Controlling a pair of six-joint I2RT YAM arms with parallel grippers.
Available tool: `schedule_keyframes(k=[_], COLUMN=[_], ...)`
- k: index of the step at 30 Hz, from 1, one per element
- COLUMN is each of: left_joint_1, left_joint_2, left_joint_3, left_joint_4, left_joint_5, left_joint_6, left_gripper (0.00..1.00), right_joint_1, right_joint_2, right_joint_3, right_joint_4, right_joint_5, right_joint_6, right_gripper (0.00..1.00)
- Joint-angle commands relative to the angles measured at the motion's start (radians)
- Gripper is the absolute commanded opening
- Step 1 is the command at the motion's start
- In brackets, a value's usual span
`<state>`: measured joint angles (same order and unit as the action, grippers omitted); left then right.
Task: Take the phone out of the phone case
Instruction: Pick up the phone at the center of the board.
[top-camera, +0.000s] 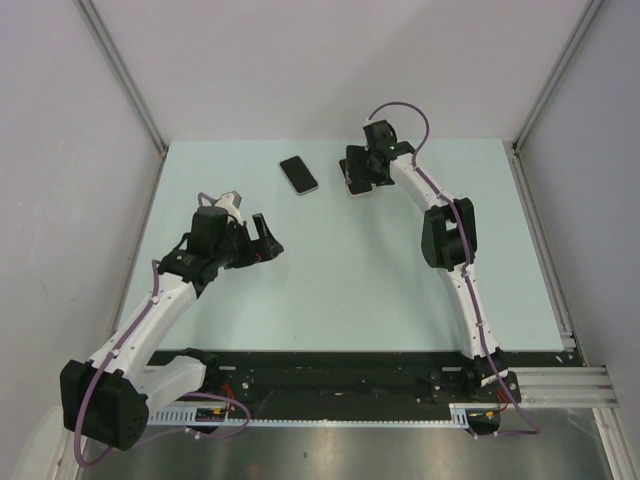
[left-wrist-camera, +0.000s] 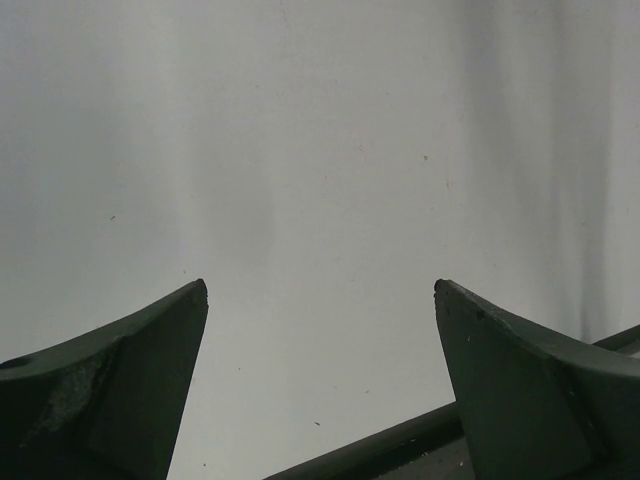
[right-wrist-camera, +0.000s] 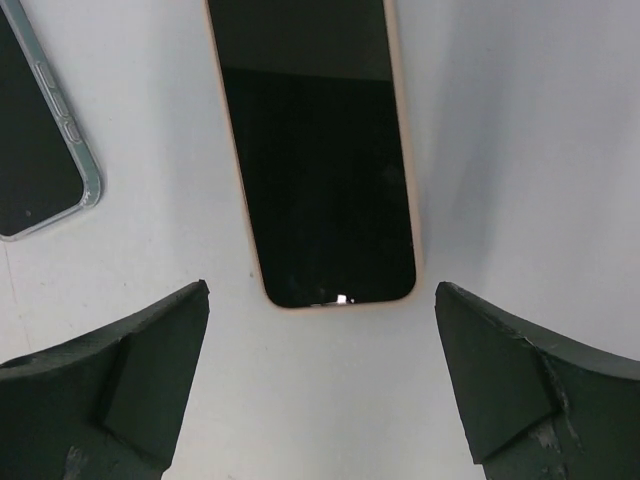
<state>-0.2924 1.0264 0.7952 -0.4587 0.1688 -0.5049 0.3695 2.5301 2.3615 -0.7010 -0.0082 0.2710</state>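
Observation:
My right gripper needs to lower next around the near end of the phone case to close on both long edges, as its open fingertips span the case's width.
A black-screened phone (right-wrist-camera: 315, 150) sits in a peach-rimmed phone case (right-wrist-camera: 405, 150) flat on the table; in the top view only its near end (top-camera: 356, 192) shows under my right gripper. The right gripper (right-wrist-camera: 320, 290) (top-camera: 361, 172) hovers open just short of the phone's end, fingers apart to either side, touching nothing. A second dark phone with a clear, silvery rim (right-wrist-camera: 35, 150) (top-camera: 298, 175) lies to its left. My left gripper (top-camera: 258, 241) (left-wrist-camera: 320, 290) is open and empty, raised over the left-middle of the table, far from both phones.
The pale green table (top-camera: 350, 280) is walled by white panels (top-camera: 300, 60) with metal posts at the corners. A dark rail (top-camera: 360, 365) runs along the near edge by the arm bases. The left wrist view shows only the pale tabletop (left-wrist-camera: 320, 150) and its dark near edge (left-wrist-camera: 400, 440).

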Motion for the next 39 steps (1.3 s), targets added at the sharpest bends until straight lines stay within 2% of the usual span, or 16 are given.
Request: schedule_keyframes(k=[1, 5, 13, 22, 24, 26, 27, 29, 30, 33, 39], left_joint_1=[-0.002, -0.001, -0.001, -0.001, -0.001, -0.001, -0.001, -0.001, -0.001, -0.001, -0.001], left_joint_2=[0.011, 0.014, 0.026, 0.014, 0.018, 0.023, 0.023, 0.021, 0.020, 0.017, 0.043], left_joint_3=[0.035, 0.033, 0.001, -0.002, -0.004, -0.010, -0.014, -0.019, -0.021, -0.014, -0.001], left_joint_4=[0.012, 0.011, -0.006, -0.001, -0.001, 0.000, 0.002, 0.005, 0.005, -0.001, -0.044], left_joint_5=[0.018, 0.003, -0.012, -0.009, -0.011, -0.008, -0.008, -0.006, -0.006, -0.002, -0.061], left_joint_6=[0.012, 0.017, 0.011, 0.011, 0.009, 0.005, 0.002, 0.000, -0.001, 0.000, -0.017], left_gripper=[1.00, 1.00, 1.00, 1.00, 1.00, 1.00, 1.00, 1.00, 1.00, 1.00, 1.00], right_joint_1=[-0.006, 0.006, 0.075, 0.094, 0.092, 0.092, 0.092, 0.085, 0.083, 0.069, 0.063], right_joint_2=[0.071, 0.108, 0.139, 0.165, 0.164, 0.157, 0.148, 0.131, 0.119, 0.026, -0.119], right_joint_3=[0.111, 0.140, 0.159, 0.188, 0.186, 0.183, 0.182, 0.160, 0.148, 0.047, -0.191], right_joint_4=[0.002, -0.014, -0.068, -0.055, -0.052, -0.049, -0.051, -0.048, -0.040, -0.002, 0.037], right_joint_5=[-0.091, -0.095, 0.114, 0.261, 0.263, 0.254, 0.226, 0.180, 0.142, 0.073, 0.020], right_joint_6=[-0.013, -0.041, -0.173, -0.164, -0.159, -0.154, -0.150, -0.128, -0.121, -0.092, -0.039], right_gripper=[1.00, 1.00, 1.00, 0.99, 0.95, 0.85, 0.80, 0.76, 0.70, 0.59, 0.52])
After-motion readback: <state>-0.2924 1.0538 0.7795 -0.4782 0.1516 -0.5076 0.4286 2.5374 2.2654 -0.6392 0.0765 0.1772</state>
